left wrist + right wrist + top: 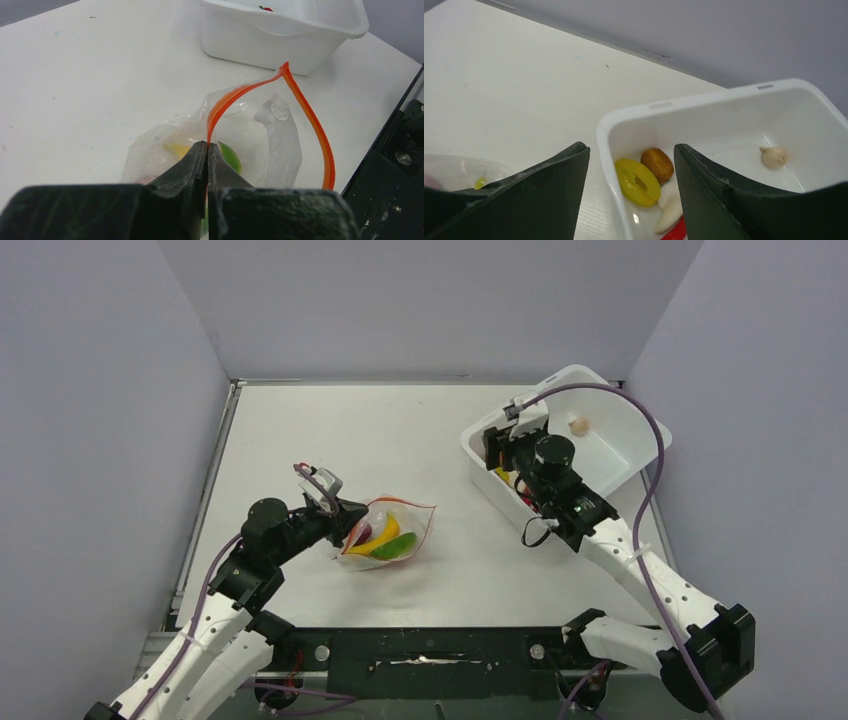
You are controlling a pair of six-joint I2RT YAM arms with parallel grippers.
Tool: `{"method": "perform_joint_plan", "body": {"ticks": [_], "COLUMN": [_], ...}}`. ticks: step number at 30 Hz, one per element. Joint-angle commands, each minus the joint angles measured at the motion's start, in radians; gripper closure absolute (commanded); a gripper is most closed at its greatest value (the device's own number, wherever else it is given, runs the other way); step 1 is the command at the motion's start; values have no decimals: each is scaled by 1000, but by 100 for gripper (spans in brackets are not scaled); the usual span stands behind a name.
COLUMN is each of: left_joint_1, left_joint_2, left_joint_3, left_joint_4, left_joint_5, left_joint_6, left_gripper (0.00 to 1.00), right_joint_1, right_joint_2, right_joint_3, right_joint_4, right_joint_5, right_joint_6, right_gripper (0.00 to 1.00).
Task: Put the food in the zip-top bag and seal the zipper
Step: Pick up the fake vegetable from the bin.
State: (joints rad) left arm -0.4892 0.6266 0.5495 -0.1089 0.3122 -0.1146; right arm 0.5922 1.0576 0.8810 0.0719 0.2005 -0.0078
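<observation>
The robot next needs to move its right gripper across the bin [724,115] and down around the beige garlic-like piece, which lies alone inside the bin, to the gripper's right in the top view.
The clear zip-top bag [392,532] lies mid-table, its mouth held open toward the right. Its orange-red zipper [306,111] arches up in a loop. My left gripper [343,521] is shut on the zipper edge [208,145]. Inside the bag are food pieces: a yellow one [176,149] and a green one [229,156]. My right gripper [630,149] is open over the white bin's [724,115] left corner, one finger outside the wall and one inside. Below it lie a yellow piece [638,182], a brown piece [657,164], a white piece [669,206] and a red one [677,232].
The white bin [632,430] stands at the back right, a beige garlic-like piece [578,425] alone at its far end. The black base rail [430,650] runs along the near edge. Grey walls enclose the table on three sides.
</observation>
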Motion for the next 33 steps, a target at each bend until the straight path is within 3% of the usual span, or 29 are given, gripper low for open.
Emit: {"method": "perform_joint_plan", "body": {"ticks": [1,10,16,33], "left_joint_1": [-3,-3,-2,-3], "left_joint_2": [-14,-5,-14,-12], "left_joint_3": [-15,-22,-29,-31], "left_joint_4": [70,72,66,42], "left_joint_5": [30,33,27,44], "left_joint_6": [14,20,20,46], "left_gripper": [100,100,100,100], "right_joint_1": [-144,-417,-534,-612], "right_joint_2": [58,247,413,807], "right_joint_3": [81,153,272,585], "right_joint_4": [-140,-191,-249,-247], "right_joint_5": [58,35,3,87], "right_joint_6": [77,96,111,79], "right_gripper": [37,37,35,36]}}
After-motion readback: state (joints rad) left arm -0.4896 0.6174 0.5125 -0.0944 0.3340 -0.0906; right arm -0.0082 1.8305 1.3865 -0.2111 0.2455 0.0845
